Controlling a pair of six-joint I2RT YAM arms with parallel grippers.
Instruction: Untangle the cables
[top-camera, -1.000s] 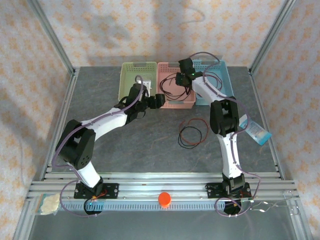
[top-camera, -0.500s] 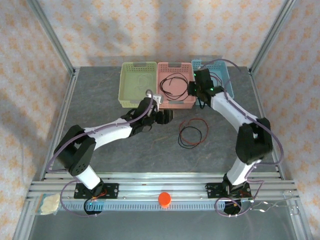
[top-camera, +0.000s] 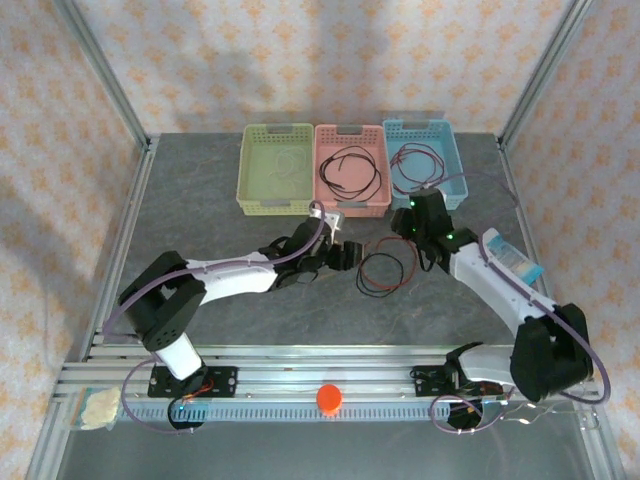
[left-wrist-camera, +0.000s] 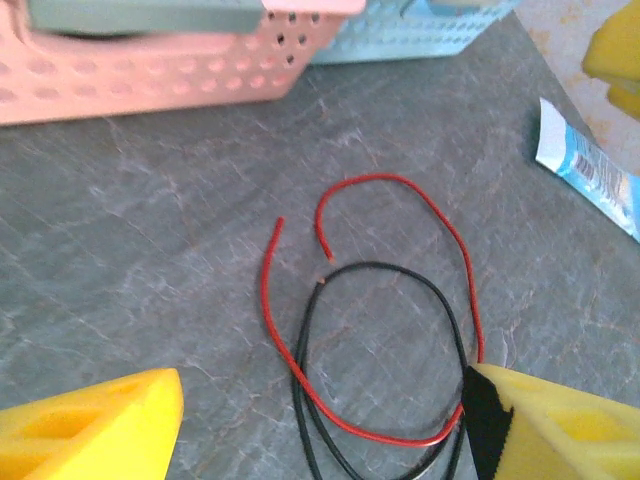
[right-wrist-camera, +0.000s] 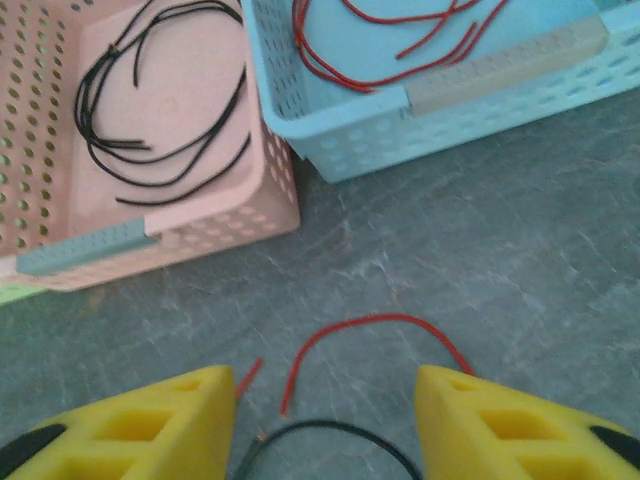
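The red cable's side (top-camera: 415, 262) farthest from my left gripper is below my right gripper, nearer the base, so that gripper will move back and down over it next.
A red cable (top-camera: 388, 243) and a black cable (top-camera: 363, 272) lie looped across each other on the grey table. My left gripper (top-camera: 347, 256) is open just left of them. In the left wrist view the red cable (left-wrist-camera: 400, 178) and black cable (left-wrist-camera: 380, 265) lie between its spread fingers (left-wrist-camera: 322, 400), the right finger over the loops' edge. My right gripper (top-camera: 408, 238) is open at the loops' far side. The red cable's arc (right-wrist-camera: 370, 320) and the black one (right-wrist-camera: 320, 428) lie on the table, well below its fingers (right-wrist-camera: 325, 420).
Three baskets stand at the back: a green basket (top-camera: 277, 129) with a pale cable, a pink basket (top-camera: 350, 129) with black cable, a blue basket (top-camera: 417, 126) with red cable. A blue-white packet (top-camera: 510, 262) lies at the right. An orange ball (top-camera: 329, 398) sits on the front rail.
Both arms came from the baskets to the loose cables. The right gripper moved from the pink basket, past the blue one, to the table. The left gripper moved right.
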